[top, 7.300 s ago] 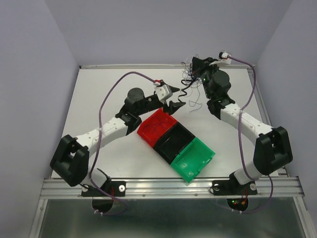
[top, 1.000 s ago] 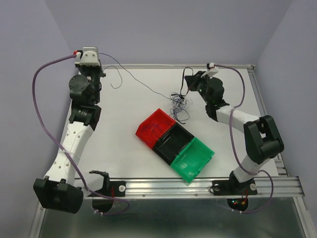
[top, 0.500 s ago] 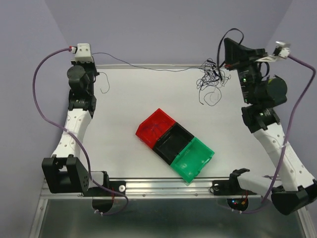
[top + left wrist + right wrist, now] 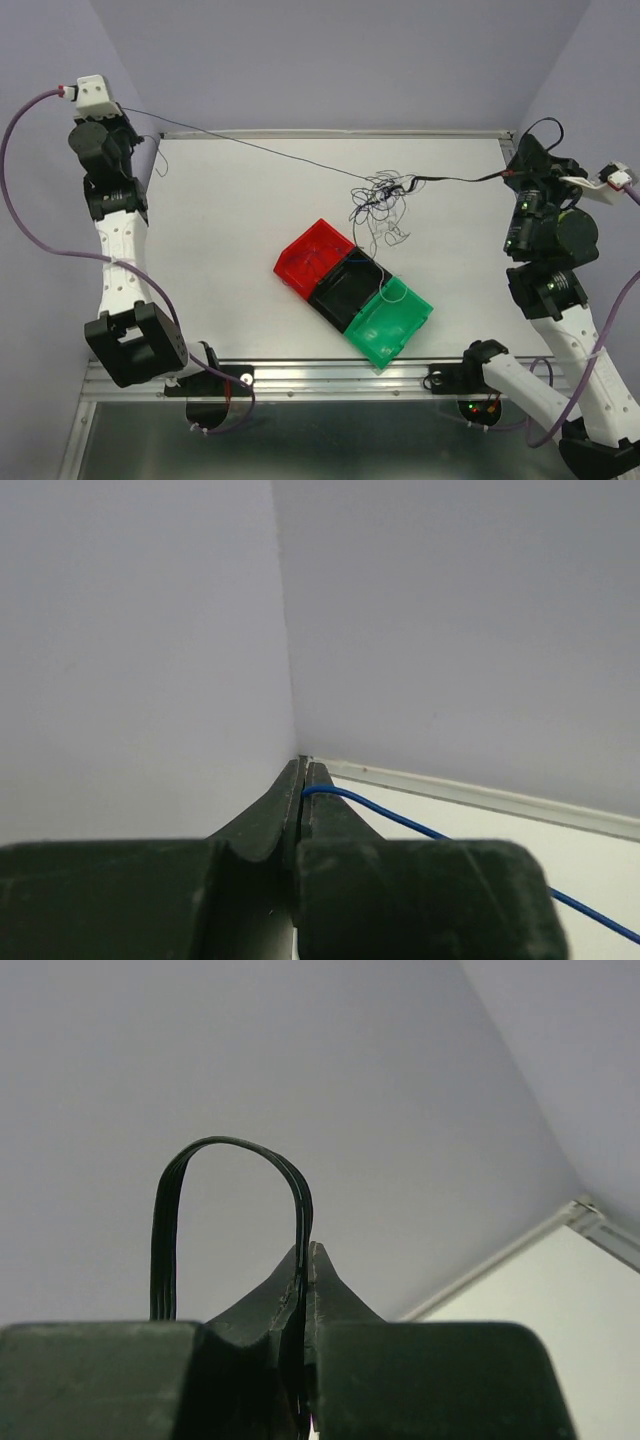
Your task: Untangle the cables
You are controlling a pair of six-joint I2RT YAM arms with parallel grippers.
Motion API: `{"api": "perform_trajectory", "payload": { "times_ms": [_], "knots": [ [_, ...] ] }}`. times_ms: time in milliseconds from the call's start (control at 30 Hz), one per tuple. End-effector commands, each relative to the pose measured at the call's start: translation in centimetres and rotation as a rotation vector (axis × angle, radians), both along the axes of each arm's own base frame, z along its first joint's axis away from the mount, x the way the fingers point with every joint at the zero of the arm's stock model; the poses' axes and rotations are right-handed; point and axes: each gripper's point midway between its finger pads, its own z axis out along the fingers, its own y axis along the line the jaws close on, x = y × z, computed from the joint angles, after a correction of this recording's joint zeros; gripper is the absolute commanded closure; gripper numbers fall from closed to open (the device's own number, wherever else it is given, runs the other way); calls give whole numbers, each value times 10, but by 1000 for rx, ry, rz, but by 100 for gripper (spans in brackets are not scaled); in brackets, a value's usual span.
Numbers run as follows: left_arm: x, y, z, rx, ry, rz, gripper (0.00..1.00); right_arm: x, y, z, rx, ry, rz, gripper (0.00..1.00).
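Note:
Next, my right gripper moves down toward the tangle (image 4: 383, 203) and releases the taut flat black cable over the bare tabletop beside it, since that cable keeps the tangle hanging.
The cables form a dark tangle (image 4: 383, 203) hanging just behind the red bin (image 4: 312, 256). One thin strand (image 4: 250, 146) runs taut from the knot to my left gripper (image 4: 128, 112), raised at the far left corner. In the left wrist view that gripper (image 4: 303, 766) is shut on a blue cable (image 4: 400, 821) leaving to the right. My right gripper (image 4: 512, 170) is up at the right wall, linked to the knot by a short taut strand (image 4: 460, 180). In the right wrist view it (image 4: 308, 1250) is shut on a flat black cable that loops (image 4: 232, 1144) above the tips.
A row of three joined bins lies diagonally mid-table: red, black (image 4: 350, 285) and green (image 4: 392, 318). A pale cable loop (image 4: 394, 292) droops over the green bin's edge. Purple walls stand close on both sides, and a metal rail (image 4: 340, 375) runs along the near edge.
The left arm has lifted further up and left. The right arm has risen higher at the right wall. The tangle has shifted from the far right toward the middle, above the bins.

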Motion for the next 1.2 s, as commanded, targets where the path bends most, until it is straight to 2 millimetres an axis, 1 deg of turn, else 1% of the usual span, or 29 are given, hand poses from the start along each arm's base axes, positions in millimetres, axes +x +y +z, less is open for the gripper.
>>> {"api": "perform_trajectory", "payload": {
  "times_ms": [0,67,100,133,200,233,300,400,433,500,533,567,600,633,667,700,733,767,800,833,867,900,933,1000,1033,1067,1100,1133,1167],
  "knots": [
    [-10,12,40,-3,-89,-6,100,-15,-39,-14,81,45,-200,100],
    [-9,18,43,1,-88,0,100,-18,-46,-12,92,54,-245,99],
    [-4,21,39,-5,-73,1,100,-21,-51,-6,106,45,-264,100],
    [-2,24,46,-1,-83,5,100,-20,-52,-5,99,56,-282,99],
    [6,34,37,-39,-56,12,100,-22,-60,-4,116,68,-331,99],
    [8,37,37,-41,-54,10,100,-23,-61,-2,112,70,-338,99],
    [9,40,36,-44,-56,6,100,-19,-60,-6,98,91,-352,99],
    [10,30,34,-35,-64,-46,100,-6,-53,-16,52,129,-341,100],
    [8,28,37,-30,-72,-52,100,-1,-51,-20,52,138,-339,100],
    [9,29,39,-30,-71,-49,100,11,-50,-35,34,175,-353,100],
    [8,30,42,-24,-73,-42,100,17,-48,-37,20,180,-344,99],
    [7,25,44,-16,-74,-63,100,27,-38,-39,-25,190,-297,100],
    [4,19,47,1,-84,-95,100,43,-26,-47,-82,221,-254,99],
    [-3,6,46,14,-91,-137,100,53,-17,-53,-124,245,-223,99],
    [-6,-11,51,43,-110,-210,100,62,-6,-60,-149,256,-168,99],
    [-14,-29,53,55,-120,-259,100,76,9,-80,-192,294,-105,99],
    [-17,-41,55,65,-123,-295,100,81,11,-93,-203,323,-101,99],
    [-22,-53,56,74,-127,-332,100,88,25,-105,-235,337,-27,91],
    [-27,-66,57,86,-131,-378,100,93,34,-118,-256,359,15,88],
    [-37,-76,67,104,-155,-397,100,97,41,-142,-280,405,52,85],
    [-40,-93,66,102,-157,-435,100,101,50,-157,-277,425,99,84],
    [-45,-100,69,128,-165,-446,100,103,53,-171,-277,449,114,84],
    [-54,-108,80,144,-191,-456,100,108,56,-191,-288,492,129,84],
    [-63,-124,89,149,-202,-495,100,112,67,-210,-324,542,181,67],
    [-67,-130,101,156,-219,-510,100,114,71,-217,-337,562,201,52],
    [-69,-139,102,151,-212,-543,100,117,77,-228,-350,593,232,20],
    [-72,-144,107,151,-218,-564,100,118,81,-234,-360,608,252,14],
    [-76,-153,115,135,-228,-615,100,119,90,-238,-377,611,305,9],
    [-78,-155,119,125,-234,-622,100,118,95,-238,-387,607,337,8]
  ]
}}
